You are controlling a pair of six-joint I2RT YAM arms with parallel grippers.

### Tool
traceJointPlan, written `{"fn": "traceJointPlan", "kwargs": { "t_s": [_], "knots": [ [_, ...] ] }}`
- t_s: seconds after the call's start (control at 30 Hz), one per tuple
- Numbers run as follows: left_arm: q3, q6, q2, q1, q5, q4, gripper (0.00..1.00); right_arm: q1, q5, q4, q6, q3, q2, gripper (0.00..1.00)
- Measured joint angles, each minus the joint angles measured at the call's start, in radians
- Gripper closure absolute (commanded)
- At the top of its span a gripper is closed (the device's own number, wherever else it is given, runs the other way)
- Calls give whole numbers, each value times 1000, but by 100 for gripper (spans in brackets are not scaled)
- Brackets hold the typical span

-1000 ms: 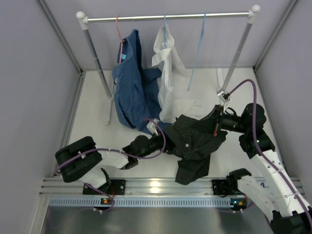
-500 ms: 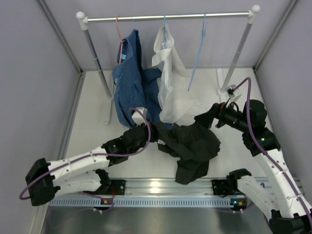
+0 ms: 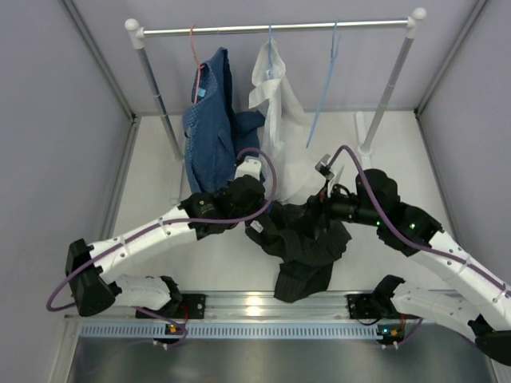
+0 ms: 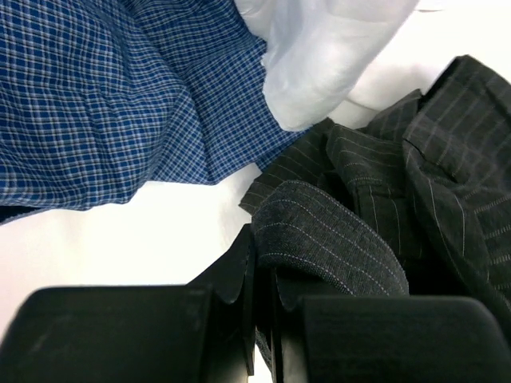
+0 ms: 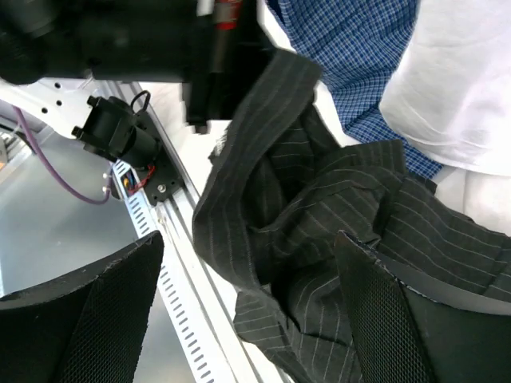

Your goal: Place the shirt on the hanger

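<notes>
I will next turn my left gripper and pull its fold of the black shirt back toward my base to release it over the crumpled black shirt (image 3: 275,226), as the blue checked shirt trails close.
The black pinstriped shirt (image 3: 307,239) lies crumpled on the white table, its lower end draped over the front rail. My left gripper (image 3: 257,222) is shut on a fold at the shirt's left edge; the left wrist view shows that fold (image 4: 335,231) pinched between the jaws of the gripper (image 4: 267,279). My right gripper (image 3: 318,214) hovers open over the shirt's upper right part. In the right wrist view, pinstriped cloth (image 5: 319,207) fills the gap of the gripper (image 5: 247,311) between its wide-spread fingers (image 5: 80,319). The light-blue wire hanger (image 3: 323,88) hangs bare on the rod.
The rack's rod (image 3: 271,29) stands on two posts at the back. On it hang a red-orange hanger (image 3: 194,48) with a blue checked shirt (image 3: 211,136) and a white shirt (image 3: 275,88); both trail down close to the black shirt. Grey walls enclose the table.
My right gripper let go of the shirt, opened, and swung left over it. My left arm reached forward, shut on the shirt's left edge, and the shirt bunched up.
</notes>
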Motion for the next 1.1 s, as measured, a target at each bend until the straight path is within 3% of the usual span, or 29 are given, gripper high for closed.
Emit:
{"fn": "traceJointPlan", "kwargs": {
  "t_s": [0.3, 0.37, 0.43, 0.47, 0.53, 0.67, 0.77, 0.93, 1.03, 1.1],
  "knots": [
    [125, 0, 98, 19, 23, -48, 100, 223, 245, 1, -19, -54, -28, 18],
    [133, 0, 102, 19, 27, -50, 100, 261, 293, 2, -23, -70, -17, 22],
    [135, 0, 103, 19, 31, -50, 100, 287, 348, 2, -30, -78, 7, 38],
    [135, 0, 103, 19, 32, -51, 100, 299, 382, 5, -36, -81, 25, 68],
    [135, -1, 102, 19, 34, -55, 100, 313, 457, 8, -45, -87, 61, 98],
    [156, 9, 84, 19, 39, -84, 100, 316, 605, -8, -60, -64, 113, 100],
    [247, 53, 33, 19, 47, -104, 100, 317, 666, -72, -103, 114, 161, 100],
    [561, 214, -68, 19, 130, -19, 100, 317, 665, -121, -192, 769, 314, 100],
    [692, 312, -156, 15, 326, 127, 100, 321, 593, -135, -218, 1085, 373, 100],
    [761, 346, -175, 0, 475, 198, 100, 339, 515, -151, -222, 1169, 384, 100]
  ]
}}
